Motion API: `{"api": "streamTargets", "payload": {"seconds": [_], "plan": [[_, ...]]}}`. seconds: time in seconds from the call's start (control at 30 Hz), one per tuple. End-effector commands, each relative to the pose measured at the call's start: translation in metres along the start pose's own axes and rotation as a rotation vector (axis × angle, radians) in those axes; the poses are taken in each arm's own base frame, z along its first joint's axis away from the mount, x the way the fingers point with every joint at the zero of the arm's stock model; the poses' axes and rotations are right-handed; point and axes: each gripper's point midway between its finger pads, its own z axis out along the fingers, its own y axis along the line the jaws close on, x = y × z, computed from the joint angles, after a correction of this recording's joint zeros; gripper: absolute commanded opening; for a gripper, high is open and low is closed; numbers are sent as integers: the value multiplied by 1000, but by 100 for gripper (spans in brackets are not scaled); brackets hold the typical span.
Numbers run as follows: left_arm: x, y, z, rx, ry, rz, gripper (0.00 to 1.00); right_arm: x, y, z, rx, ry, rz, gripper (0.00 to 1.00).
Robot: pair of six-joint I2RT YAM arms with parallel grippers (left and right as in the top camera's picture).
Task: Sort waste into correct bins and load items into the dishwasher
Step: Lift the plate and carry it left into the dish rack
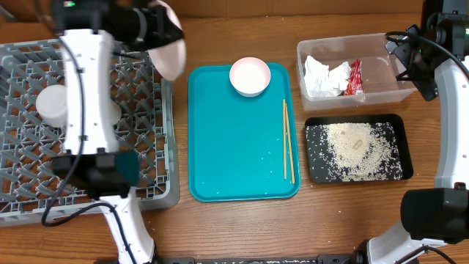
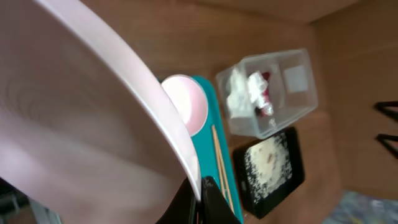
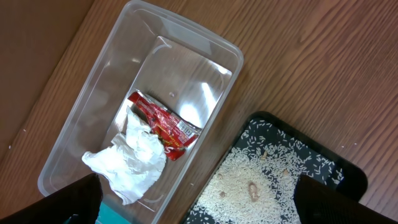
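Observation:
The plate point(image 1: 171, 50) sticks out over the rack's edge, so I need to lower my left gripper toward the left in the overhead view next, to release the plate in the rack's tray-side slots.
My left gripper point(image 1: 163, 31) is shut on the rim of the pale pink plate point(image 1: 171, 50), which hangs tilted over the right edge of the grey dishwasher rack point(image 1: 22, 66). In the left wrist view the plate point(image 2: 81, 124) fills the left side, with the jaws point(image 2: 200, 194) pinching its edge. A white cup point(image 1: 53, 104) stands in the rack. The pink-white bowl point(image 1: 250, 76) and the chopsticks point(image 1: 288, 139) lie on the teal tray point(image 1: 234, 154). The napkin point(image 3: 134, 158) and red wrapper point(image 3: 163, 124) lie in the clear tub point(image 3: 74, 124). Rice point(image 3: 261, 186) covers the black tray point(image 1: 407, 158). My right gripper point(image 1: 412, 64) hovers open, holding nothing.
The left arm's white links point(image 1: 88, 95) cross over the middle of the rack. The right arm's base point(image 1: 432, 213) stands at the table's front edge, in front of the black tray. Bare wood lies between the tub and black tray and along the front edge.

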Motion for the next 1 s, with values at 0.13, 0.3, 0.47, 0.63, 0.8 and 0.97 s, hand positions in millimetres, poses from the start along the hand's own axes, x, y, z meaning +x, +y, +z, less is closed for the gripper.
{"api": "streamTargets", "payload": {"seconds": [0.13, 0.3, 0.47, 0.63, 0.8, 0.97], "plan": [[-19, 10, -26, 384, -78, 60, 4, -4, 1, -6, -11, -18, -3, 100], [-17, 42, -8, 387, -43, -35, 4, -4, 1, -6, -11, -18, -3, 100], [-7, 68, 14, 351, 20, -138, 4, -4, 1, -6, -11, -18, -3, 100], [12, 98, 17, 191, 88, -206, 4, -4, 1, -6, -11, -18, -3, 100], [20, 112, 4, 169, 97, -235, 4, -4, 1, -6, -11, -18, -3, 100], [27, 113, 0, 176, 112, -188, 4, -4, 1, -6, -11, -18, -3, 100]]}}
